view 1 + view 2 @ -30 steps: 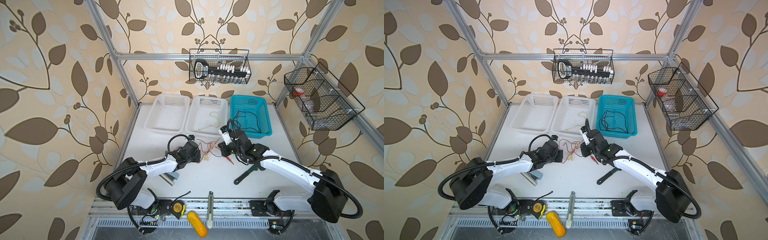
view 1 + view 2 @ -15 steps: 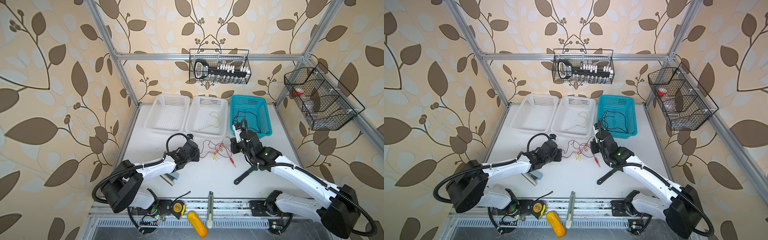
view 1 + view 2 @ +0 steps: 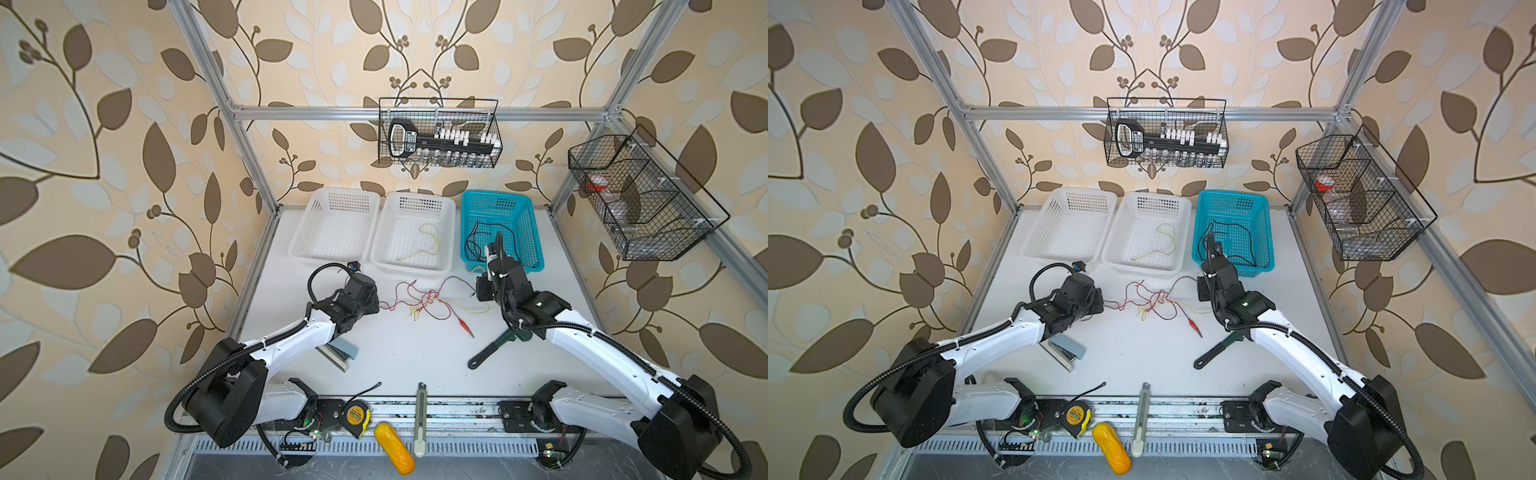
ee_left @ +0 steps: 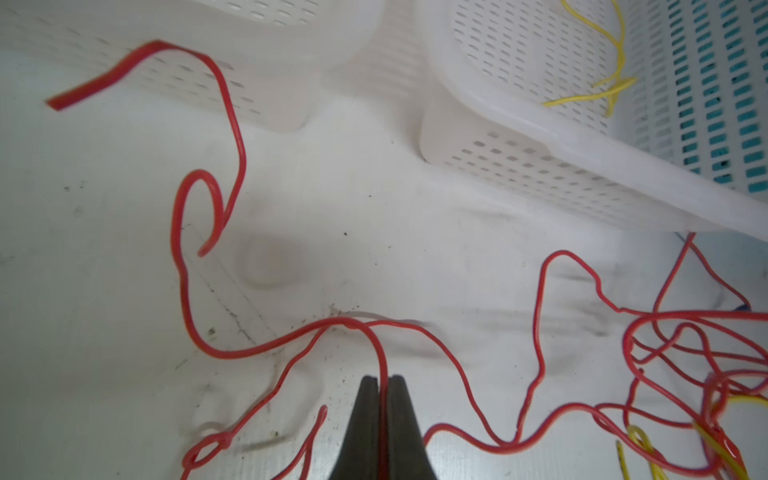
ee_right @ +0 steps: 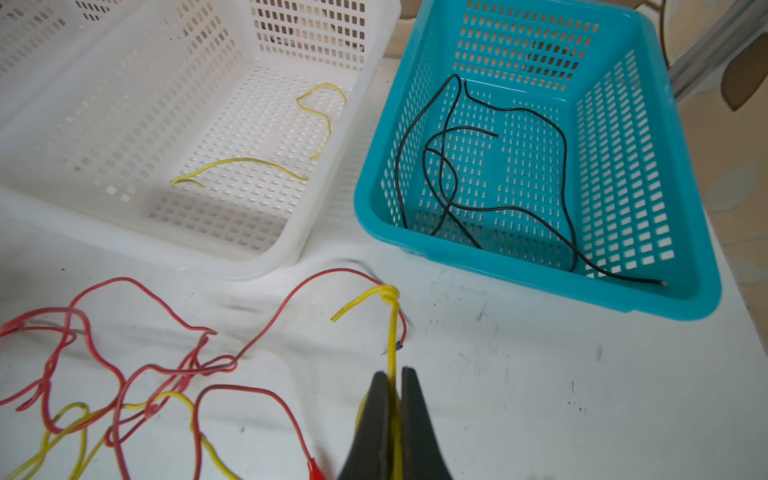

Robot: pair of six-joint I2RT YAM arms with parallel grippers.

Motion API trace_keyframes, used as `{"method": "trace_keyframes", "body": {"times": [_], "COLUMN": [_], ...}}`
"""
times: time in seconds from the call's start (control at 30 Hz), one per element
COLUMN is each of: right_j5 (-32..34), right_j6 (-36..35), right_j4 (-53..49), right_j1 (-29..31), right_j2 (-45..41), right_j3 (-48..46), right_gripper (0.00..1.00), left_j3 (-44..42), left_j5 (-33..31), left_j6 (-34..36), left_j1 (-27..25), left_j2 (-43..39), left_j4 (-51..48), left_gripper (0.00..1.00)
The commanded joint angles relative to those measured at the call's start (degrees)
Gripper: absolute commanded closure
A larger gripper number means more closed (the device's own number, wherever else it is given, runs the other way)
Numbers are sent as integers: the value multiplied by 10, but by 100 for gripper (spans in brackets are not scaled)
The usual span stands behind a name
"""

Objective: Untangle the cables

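My left gripper has bare tabletop beside it, away from the tangle, so next it will pull the red cable (image 4: 374, 340) there and release it clear of the loops.
A tangle of red and yellow cables (image 3: 424, 301) lies stretched across the middle of the white table in both top views. At its left end my left gripper (image 4: 384, 380) is shut on a red cable (image 4: 374, 340) and sits low over the table (image 3: 376, 306). At the right end my right gripper (image 5: 395, 374) is shut on a yellow cable (image 5: 391, 332) that has a knot near its tip. This gripper (image 3: 477, 291) is just in front of the teal basket (image 3: 532, 232). A red alligator clip (image 3: 467, 328) rests on the table.
A yellow cable (image 3: 430, 241) lies in the middle white basket (image 3: 411, 266) and a black cable (image 3: 473, 243) in the teal one. The left white basket (image 3: 332, 253) holds nothing. A stapler (image 3: 338, 353), black wrench (image 3: 492, 353), tape measure (image 3: 357, 415) and utility knife (image 3: 420, 419) lie near the front.
My right gripper has moved right toward the teal basket with the yellow cable. My left gripper has shifted slightly left. The tangle is drawn out wider between them.
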Motion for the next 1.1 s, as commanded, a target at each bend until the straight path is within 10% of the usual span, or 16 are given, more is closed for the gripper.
{"method": "trace_keyframes", "body": {"times": [0.0, 0.67, 0.83, 1.07], "right_j5": [44, 10, -144, -117], "right_j6": [2, 11, 13, 15], "right_j4": [-27, -53, 15, 31], "right_j1": [-17, -106, -97, -16], "right_j2": [-17, -90, -83, -17], "right_j3": [-10, -22, -56, -68], "right_gripper": [100, 100, 100, 100], "left_j3": [-8, -8, -34, -33], "left_j5": [-45, -35, 36, 60], "left_j6": [-12, 16, 22, 27], "left_j1": [17, 67, 67, 67], "left_j2": [-27, -82, -102, -102], "left_j4": [-40, -46, 21, 26], "left_gripper": [100, 100, 100, 100]}}
